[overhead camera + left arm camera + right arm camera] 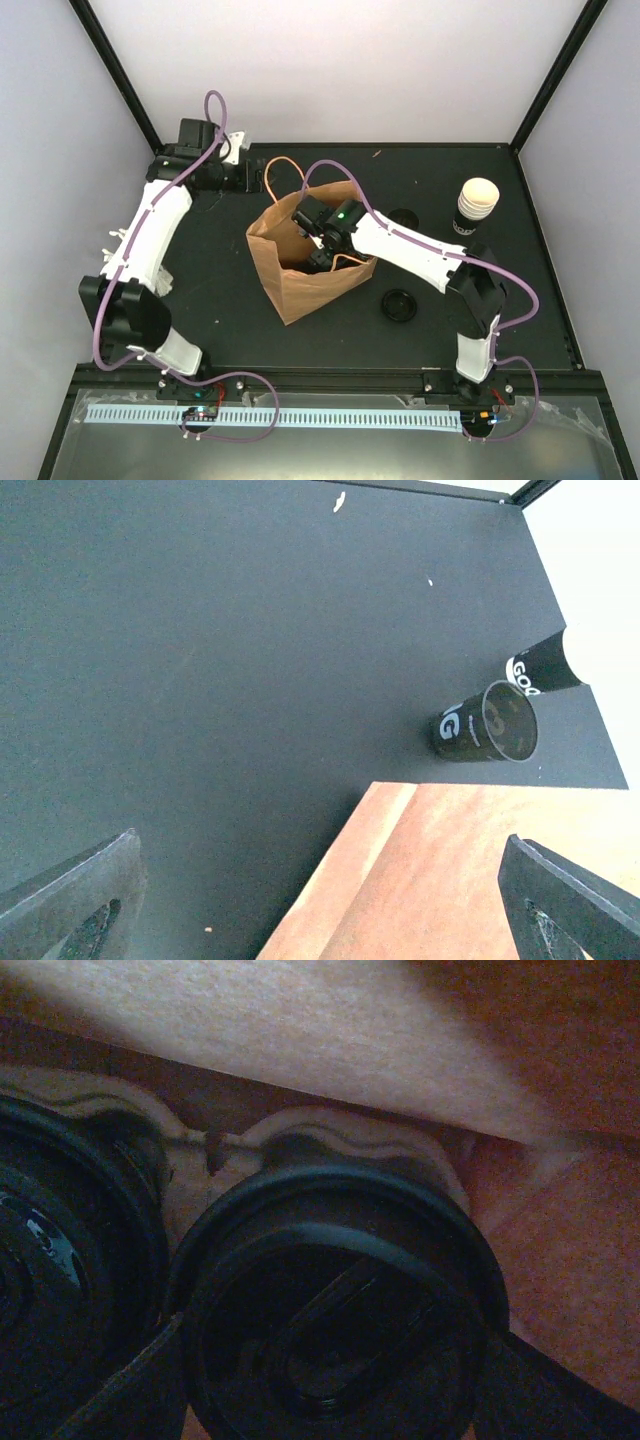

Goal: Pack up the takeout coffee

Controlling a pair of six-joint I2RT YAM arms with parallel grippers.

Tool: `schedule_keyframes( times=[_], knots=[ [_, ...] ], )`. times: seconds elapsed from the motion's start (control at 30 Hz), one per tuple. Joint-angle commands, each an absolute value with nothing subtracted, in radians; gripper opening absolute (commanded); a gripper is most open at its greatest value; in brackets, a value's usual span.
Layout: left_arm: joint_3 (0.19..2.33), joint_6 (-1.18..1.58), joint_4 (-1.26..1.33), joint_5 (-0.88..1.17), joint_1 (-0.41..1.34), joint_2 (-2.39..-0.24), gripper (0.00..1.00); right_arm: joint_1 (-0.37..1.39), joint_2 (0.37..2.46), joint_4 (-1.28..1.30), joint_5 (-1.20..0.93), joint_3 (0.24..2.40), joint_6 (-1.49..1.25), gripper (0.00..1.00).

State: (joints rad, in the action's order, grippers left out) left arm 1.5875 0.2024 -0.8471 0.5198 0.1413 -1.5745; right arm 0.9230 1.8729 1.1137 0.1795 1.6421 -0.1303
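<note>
I should keep my right gripper low in the bag next and open it to let go of the coffee's black lid between its fingers, because the carrier is cradling the coffee.
The takeout coffee stands in a pulp cup carrier inside the brown paper bag. Only its black lid shows; its printed side and inside are hidden. My right gripper reaches down into the bag, one finger pressed against each side of the lid. A second lidded cup sits in the carrier slot to its left. My left gripper is wide open and empty at the bag's back left corner. In the left wrist view it hovers over the bag's side.
A nested stack of cups, white above and black at the bottom, stands at the back right. A black cup with a dark inside stands upright near it. A loose black lid lies right of the bag. Black frame posts edge the table.
</note>
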Motion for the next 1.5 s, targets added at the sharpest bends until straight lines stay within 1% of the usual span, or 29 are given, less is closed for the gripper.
schedule_keyframes(
  times=[0.0, 0.17, 0.3, 0.43, 0.5, 0.57, 0.97, 1.17, 1.2, 1.23, 1.3, 1.37, 1.47],
  knots=[
    [1.534, 0.217, -0.814, 0.482, 0.143, -1.491, 0.99, 0.92, 1.908, 1.148, 0.172, 1.671, -0.127, 0.44],
    [1.476, 0.209, -0.788, 0.463, 0.143, -1.368, 0.99, 0.918, 1.92, 1.142, 0.167, 1.659, -0.123, 0.45],
    [1.406, 0.223, -0.735, 0.341, 0.143, -1.233, 0.99, 0.896, 1.934, 1.139, 0.129, 1.654, -0.119, 0.45],
    [1.324, 0.233, -0.652, 0.266, 0.141, -1.092, 0.99, 0.872, 1.949, 1.131, 0.089, 1.648, -0.106, 0.45],
    [1.312, 0.229, -0.639, 0.257, 0.142, -1.051, 0.99, 0.862, 1.962, 1.133, 0.075, 1.653, -0.103, 0.45],
    [1.304, 0.215, -0.627, 0.293, 0.142, -1.031, 0.99, 0.854, 1.977, 1.138, 0.065, 1.66, -0.101, 0.45],
    [1.309, 0.137, -0.688, 0.769, 0.152, -1.116, 0.99, 0.83, 2.031, 1.137, 0.042, 1.66, -0.103, 0.45],
    [1.365, 0.028, -0.802, 0.74, 0.215, -1.184, 0.94, 0.83, 2.031, 1.167, 0.052, 1.698, -0.111, 0.46],
    [1.389, 0.01, -0.842, 0.726, 0.23, -1.208, 0.93, 0.829, 2.031, 1.175, 0.058, 1.707, -0.113, 0.47],
    [1.416, 0.001, -0.879, 0.683, 0.242, -1.232, 0.9, 0.829, 2.03, 1.182, 0.064, 1.715, -0.115, 0.49],
    [1.454, -0.005, -0.938, 0.598, 0.258, -1.271, 0.87, 0.83, 2.028, 1.198, 0.072, 1.738, -0.118, 0.51],
    [1.467, -0.008, -0.957, 0.542, 0.264, -1.275, 0.84, 0.829, 2.025, 1.215, 0.078, 1.765, -0.12, 0.58],
    [1.473, -0.012, -0.959, 0.481, 0.272, -1.275, 0.75, 0.829, 2.008, 1.236, 0.084, 1.801, -0.126, 0.62]
  ],
)
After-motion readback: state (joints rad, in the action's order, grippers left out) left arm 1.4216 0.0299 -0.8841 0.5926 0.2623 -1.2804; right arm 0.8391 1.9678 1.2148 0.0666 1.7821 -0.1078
